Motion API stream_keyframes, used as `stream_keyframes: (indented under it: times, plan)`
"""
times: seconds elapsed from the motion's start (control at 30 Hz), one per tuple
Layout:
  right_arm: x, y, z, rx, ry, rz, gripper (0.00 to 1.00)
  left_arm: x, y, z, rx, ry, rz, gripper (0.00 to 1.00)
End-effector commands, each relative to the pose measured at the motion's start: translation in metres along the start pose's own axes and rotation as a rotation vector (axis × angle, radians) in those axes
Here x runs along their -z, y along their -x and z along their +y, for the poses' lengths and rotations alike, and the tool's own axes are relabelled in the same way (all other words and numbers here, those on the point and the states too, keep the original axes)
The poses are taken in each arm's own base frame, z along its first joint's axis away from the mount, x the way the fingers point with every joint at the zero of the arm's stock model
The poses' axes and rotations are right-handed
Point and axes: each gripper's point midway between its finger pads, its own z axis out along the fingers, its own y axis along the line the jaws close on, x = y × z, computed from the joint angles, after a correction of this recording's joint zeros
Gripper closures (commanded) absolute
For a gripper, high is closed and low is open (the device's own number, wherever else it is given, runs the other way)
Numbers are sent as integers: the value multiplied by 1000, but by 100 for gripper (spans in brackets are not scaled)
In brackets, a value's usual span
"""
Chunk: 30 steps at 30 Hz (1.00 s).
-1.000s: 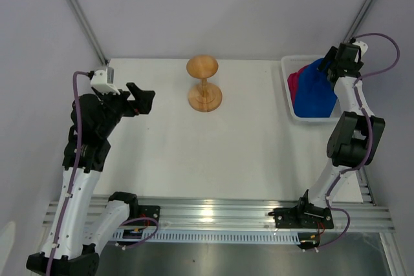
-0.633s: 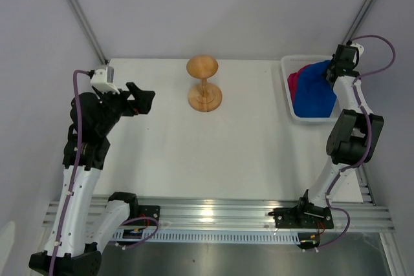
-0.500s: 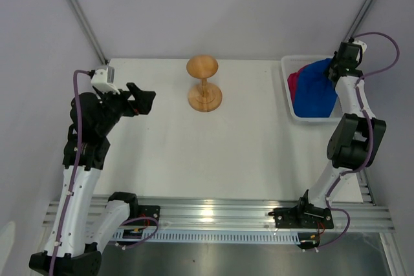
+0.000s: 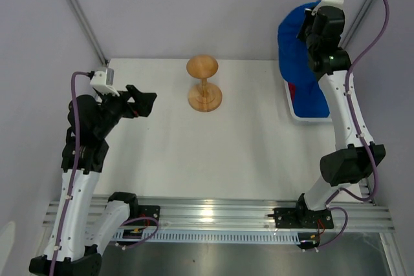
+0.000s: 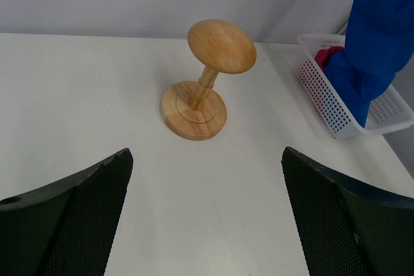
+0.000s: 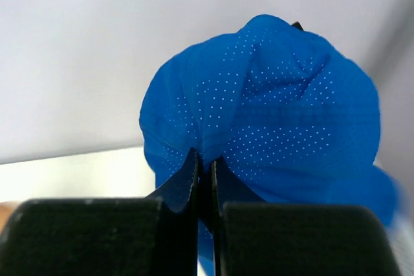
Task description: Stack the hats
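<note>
The stand's top is bare, so my right gripper will next swing left in the top view, lower the blue hat onto the stand's rounded top (image 4: 202, 66) and release it.
A royal blue hat (image 4: 296, 56) hangs high above the white mesh basket (image 4: 299, 116), pinched in my right gripper (image 4: 309, 28), which is shut on its fabric. In the right wrist view the blue hat (image 6: 284, 127) fills the view beyond the closed fingertips (image 6: 206, 163). In the left wrist view the blue hat (image 5: 375, 24) dangles over the basket (image 5: 336, 111). A magenta-pink hat (image 4: 292, 88) lies in the basket, mostly hidden, and a pink edge (image 5: 328, 56) shows in the left wrist view. My left gripper (image 4: 143, 100) is open, empty, at the left of the table.
A tan wooden stand (image 4: 204, 83) sits at the back centre of the white table (image 4: 213, 153); the left wrist view shows the stand (image 5: 207, 75) ahead of the open fingers (image 5: 71, 218). Grey walls close in the back and sides.
My right gripper shut on the blue hat in the basket and rose well above it, drawing the hat up. The left arm has stayed still.
</note>
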Motion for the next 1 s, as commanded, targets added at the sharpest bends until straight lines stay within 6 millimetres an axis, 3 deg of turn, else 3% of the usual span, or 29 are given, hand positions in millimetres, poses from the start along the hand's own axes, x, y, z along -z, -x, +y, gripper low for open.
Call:
stream_keyframes:
  times: [0.0, 0.1, 0.13, 0.17, 0.2, 0.23, 0.3, 0.43, 0.6, 0.73, 0.8, 0.87, 0.9, 0.97]
  plan:
    - [37, 51, 61, -130, 339, -69, 100, 6, 14, -5, -36, -21, -47, 1]
    - [63, 79, 118, -183, 574, -120, 100, 8, 14, -5, -36, -17, -53, 1]
    - [70, 69, 149, -177, 663, -79, 100, 8, 15, -4, -36, -12, -57, 1]
    - [78, 75, 162, -176, 708, -81, 100, 9, 16, -3, -38, -6, -64, 1]
    - [95, 93, 176, -172, 783, -113, 100, 10, 16, -3, -40, -3, -66, 1]
    - [100, 83, 197, -173, 842, -76, 100, 11, 18, -2, -39, 5, -73, 1]
    - [118, 84, 220, -179, 949, -63, 100, 12, 18, -2, -39, 5, -73, 0]
    - [139, 47, 278, -156, 1095, 27, 100, 14, 20, -3, -42, 5, -84, 1]
    - [126, 7, 309, -155, 1111, 118, 100, 18, 23, -5, -46, 5, -99, 0]
    - [93, -14, 314, -135, 1022, 127, 100, 19, 23, -4, -49, 10, -105, 0]
    - [70, -37, 316, -98, 959, 148, 100, 20, 23, -4, -49, 11, -107, 0]
    - [60, -43, 317, -76, 935, 151, 100, 19, 22, -3, -48, 14, -103, 0]
    - [52, -63, 320, -51, 926, 190, 100, 18, 22, -3, -49, 14, -102, 1]
    - [44, -72, 321, -40, 905, 198, 100, 17, 22, -2, -48, 15, -98, 1]
